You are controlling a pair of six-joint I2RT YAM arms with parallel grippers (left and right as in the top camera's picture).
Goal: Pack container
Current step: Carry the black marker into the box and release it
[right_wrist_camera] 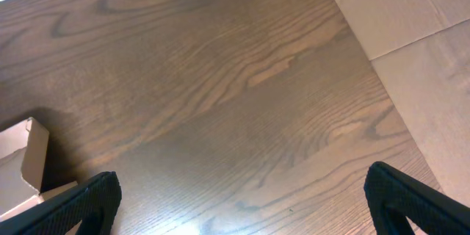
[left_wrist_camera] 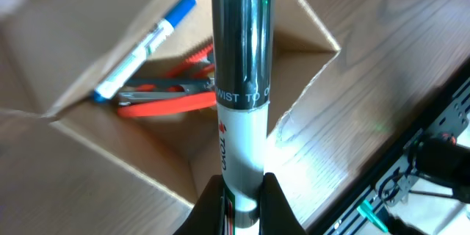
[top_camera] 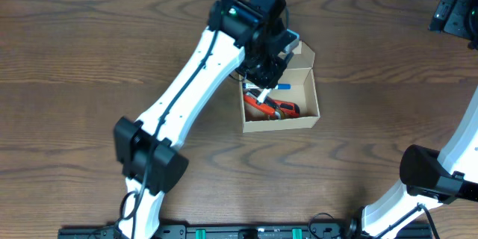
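The left gripper lowers the thick marker into the open box over the red stapler (top_camera: 261, 105) (left_wrist_camera: 169, 97) next and releases it there, since the marker still hangs above the box.
The container (top_camera: 281, 125) is an open tan cardboard box with its flap lid standing at the back; it also shows in the left wrist view (left_wrist_camera: 308, 40) and at the left edge of the right wrist view (right_wrist_camera: 29, 154). Inside lie a blue-capped marker (left_wrist_camera: 139, 51) and a red stapler (left_wrist_camera: 169, 97), also seen from overhead (top_camera: 282, 108). My left gripper (left_wrist_camera: 242, 185) is shut on a thick marker with a black cap and white body (left_wrist_camera: 242, 59), held over the box's left part (top_camera: 263, 67). My right gripper (right_wrist_camera: 242, 191) is open and empty, far off at the back right (top_camera: 455, 11).
The brown wooden table (top_camera: 89, 60) lies around the box. A pale cardboard sheet (right_wrist_camera: 411, 15) shows beyond the table edge in the right wrist view. A black rail with cables (left_wrist_camera: 433, 169) runs along the table's front edge.
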